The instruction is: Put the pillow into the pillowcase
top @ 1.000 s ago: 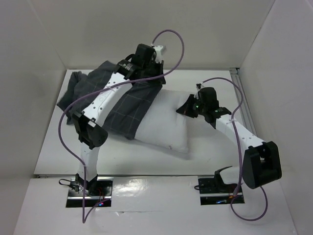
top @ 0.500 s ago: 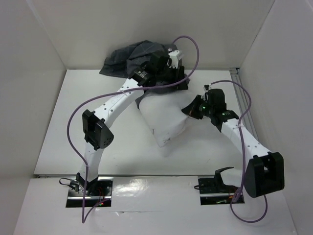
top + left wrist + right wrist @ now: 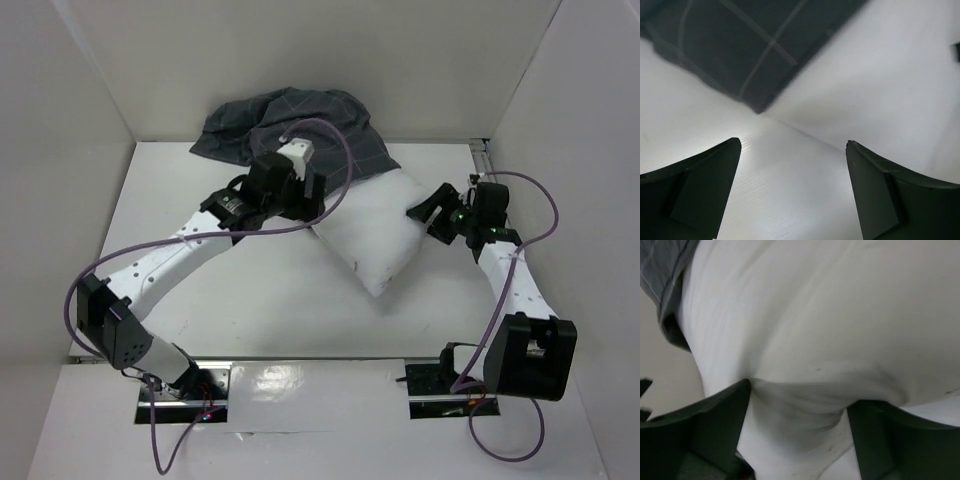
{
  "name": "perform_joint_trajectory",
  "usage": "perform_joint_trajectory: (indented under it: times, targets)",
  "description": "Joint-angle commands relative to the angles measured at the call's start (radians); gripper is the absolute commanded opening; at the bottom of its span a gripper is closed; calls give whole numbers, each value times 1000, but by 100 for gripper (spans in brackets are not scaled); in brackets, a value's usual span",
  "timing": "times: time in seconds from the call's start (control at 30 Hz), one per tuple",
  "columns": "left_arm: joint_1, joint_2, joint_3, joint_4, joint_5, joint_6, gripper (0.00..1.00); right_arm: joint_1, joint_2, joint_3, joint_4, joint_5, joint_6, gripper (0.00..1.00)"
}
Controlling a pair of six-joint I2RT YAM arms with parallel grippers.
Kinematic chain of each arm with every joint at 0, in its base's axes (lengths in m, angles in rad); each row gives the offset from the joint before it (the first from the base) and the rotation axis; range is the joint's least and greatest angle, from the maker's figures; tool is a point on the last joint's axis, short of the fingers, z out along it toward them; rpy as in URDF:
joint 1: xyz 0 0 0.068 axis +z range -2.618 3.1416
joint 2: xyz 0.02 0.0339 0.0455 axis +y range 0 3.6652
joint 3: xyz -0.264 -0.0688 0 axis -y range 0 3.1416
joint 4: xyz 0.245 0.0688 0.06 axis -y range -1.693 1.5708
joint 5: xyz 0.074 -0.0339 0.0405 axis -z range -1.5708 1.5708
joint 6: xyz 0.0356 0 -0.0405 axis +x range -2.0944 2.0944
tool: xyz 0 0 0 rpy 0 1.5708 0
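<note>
Next, the left gripper moves down and toward the left in its wrist view onto the pillowcase's near corner (image 3: 758, 104), as that corner lies below the open fingers on that side.
The white pillow (image 3: 375, 232) lies slanted on the table, its far end tucked under the edge of the dark grey checked pillowcase (image 3: 290, 122), which is heaped against the back wall. My left gripper (image 3: 312, 192) hovers open just left of the pillow; in its wrist view the left gripper (image 3: 793, 142) has only bare table between its fingers, with the pillowcase (image 3: 745, 45) and the pillow (image 3: 890, 75) beyond. My right gripper (image 3: 427, 212) is at the pillow's right side. In its wrist view the right gripper (image 3: 799, 395) stands wide open, a fold of pillow (image 3: 805, 330) bulging between the fingers.
White walls close in the table at the back and on both sides. A metal rail (image 3: 486, 160) runs along the right edge. Purple cables loop over both arms. The table (image 3: 250, 290) is bare in front of the pillow.
Both grippers have opened. The left arm let go of the pillowcase and drew back toward the left. The pillow dropped onto the table, and the right gripper moved right.
</note>
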Motion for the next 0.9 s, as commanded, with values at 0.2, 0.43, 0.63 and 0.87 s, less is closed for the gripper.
perform_joint_trajectory:
  times: [0.2,0.43,0.63,0.87]
  targets:
    - [113,70,-359,382,-34,-91,99,-8,-82,131,-134,19,-105,100]
    - [163,157,-369,523,56,-88,96,-8,-157,120,-245,21,-149,100]
    - [228,278,-324,569,155,-79,90,-8,-188,73,-296,30,-178,100]
    - [237,318,-275,560,122,-68,74,-8,-210,102,-443,30,-253,100]
